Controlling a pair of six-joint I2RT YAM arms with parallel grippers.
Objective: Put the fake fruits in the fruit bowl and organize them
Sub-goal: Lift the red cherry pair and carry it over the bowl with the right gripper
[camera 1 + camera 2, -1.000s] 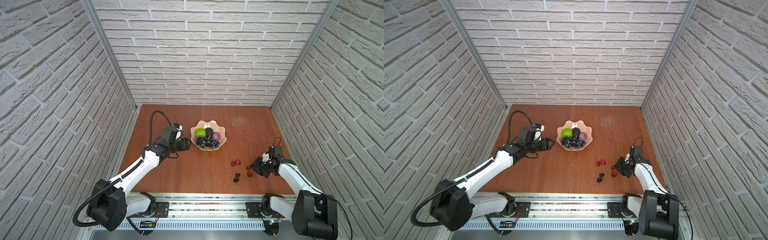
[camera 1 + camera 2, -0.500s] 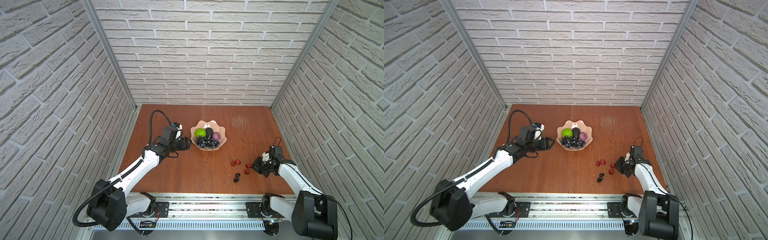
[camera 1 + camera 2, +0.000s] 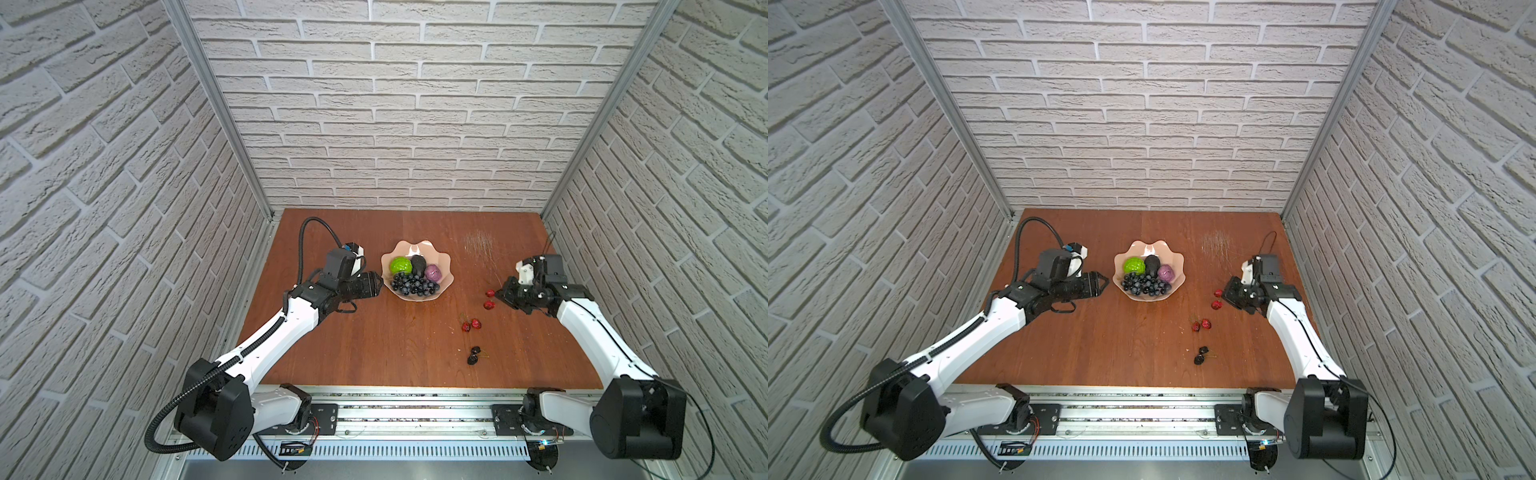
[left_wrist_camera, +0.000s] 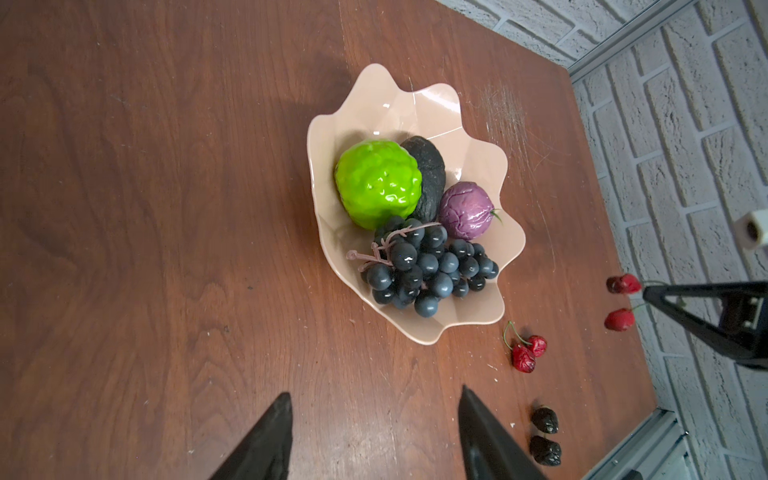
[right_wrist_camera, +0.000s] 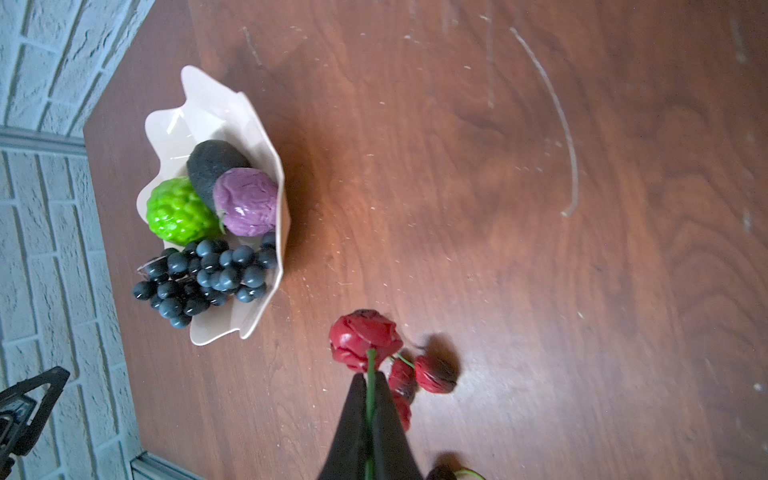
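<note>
My right gripper swings outward over the bowl's bare spot beyond the purple fruit (image 3: 433, 272) next, lowers, and releases the green stem, since that spot lies outward and below.
The pale pink fruit bowl (image 3: 445, 261) (image 3: 1177, 258) (image 4: 415, 108) (image 5: 187, 112) holds the lime-green ball (image 3: 400, 265), the black avocado (image 3: 417, 264), the purple fruit (image 3: 433, 272) and the grape bunch (image 3: 413, 284). My right gripper (image 3: 500, 293) (image 5: 369, 376) is shut on the green stem of a red cherry (image 5: 365, 338) (image 3: 489, 293), held off the table right of the bowl. A second red cherry (image 3: 489, 306) hangs just beside it. My left gripper (image 3: 379, 284) (image 4: 374, 395) is open and empty, just left of the bowl.
A pair of red cherries (image 3: 471, 324) (image 4: 528, 351) lies on the wooden table (image 3: 374, 353), in front of the bowl to its right. Two dark cherries (image 3: 473, 356) (image 4: 545, 434) lie nearer the front edge. Brick walls close in the table's left, right and back.
My right gripper has shut on the cherry stem and risen with both red fruits, away from the front edge. The left arm has not moved.
</note>
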